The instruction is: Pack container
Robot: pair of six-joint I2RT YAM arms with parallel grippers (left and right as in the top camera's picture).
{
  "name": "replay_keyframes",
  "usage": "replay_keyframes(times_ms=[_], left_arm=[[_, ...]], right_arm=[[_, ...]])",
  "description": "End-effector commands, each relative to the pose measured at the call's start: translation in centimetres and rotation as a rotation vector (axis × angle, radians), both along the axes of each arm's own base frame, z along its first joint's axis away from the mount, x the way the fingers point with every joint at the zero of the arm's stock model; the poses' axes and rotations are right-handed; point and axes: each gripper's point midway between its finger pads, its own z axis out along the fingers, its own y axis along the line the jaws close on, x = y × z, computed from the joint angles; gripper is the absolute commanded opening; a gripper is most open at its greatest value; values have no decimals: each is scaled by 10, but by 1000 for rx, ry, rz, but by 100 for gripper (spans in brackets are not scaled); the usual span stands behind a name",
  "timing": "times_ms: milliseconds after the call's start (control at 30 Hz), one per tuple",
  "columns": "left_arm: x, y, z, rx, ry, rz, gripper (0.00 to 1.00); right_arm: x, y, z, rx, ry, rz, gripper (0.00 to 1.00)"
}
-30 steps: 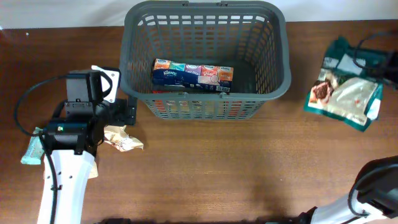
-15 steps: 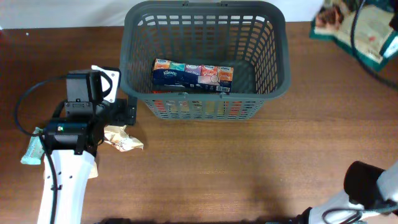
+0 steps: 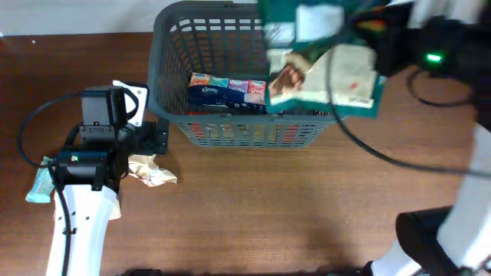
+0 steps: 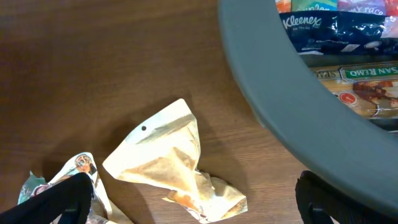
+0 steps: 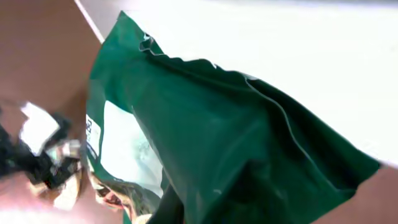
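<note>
My right gripper needs to move over the basket (image 3: 170, 84) and go down beside the Kleenex tissue pack, because the large green snack bag (image 3: 337, 73) is still hanging above the basket's rim.
The dark grey basket (image 3: 170, 84) stands at the back middle; its rim also crosses the left wrist view (image 4: 280, 106). My right gripper (image 3: 387, 50) is shut on a large green snack bag (image 3: 337, 73) and holds it in the air over the basket's right half. That bag fills the right wrist view (image 5: 236, 137), where the jaws (image 5: 199, 202) are mostly hidden behind it. My left gripper (image 3: 149, 146) is open and raised at the basket's front left corner. A crumpled beige packet (image 4: 168, 158) lies on the table below its fingers (image 4: 193, 208), untouched.
A Kleenex tissue pack (image 3: 226, 88) lies in the basket, with a San Remo packet (image 4: 367, 93) beside it. A teal packet (image 3: 38, 184) lies left of my left arm. The beige packet (image 3: 152, 170) lies on the brown table (image 3: 307, 207).
My right arm has carried the green bag from the table's far right, up and left, to above the basket. The left arm and the beige packet have not moved.
</note>
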Motion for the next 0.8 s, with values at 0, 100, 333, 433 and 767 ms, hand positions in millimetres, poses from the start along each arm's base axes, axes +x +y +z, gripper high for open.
replay_keyframes(times_ms=[0,100,333,433,767], left_arm=[[2,0,1,15,0,-11,99],[2,0,1,15,0,-11,99],[2,0,1,16,-1,-11,99],[3,0,2,16,-4,-11,99],[7,0,6,16,-29,-10,99]], right_arm=[[27,6,-39,-75,74,4,4],[39,12,-76,-107,174,27,4],[45,14,-115,-150,273,58,25],[42,13,-119,-174,275,81,99],[36,12,-121,-180,292,89,99]])
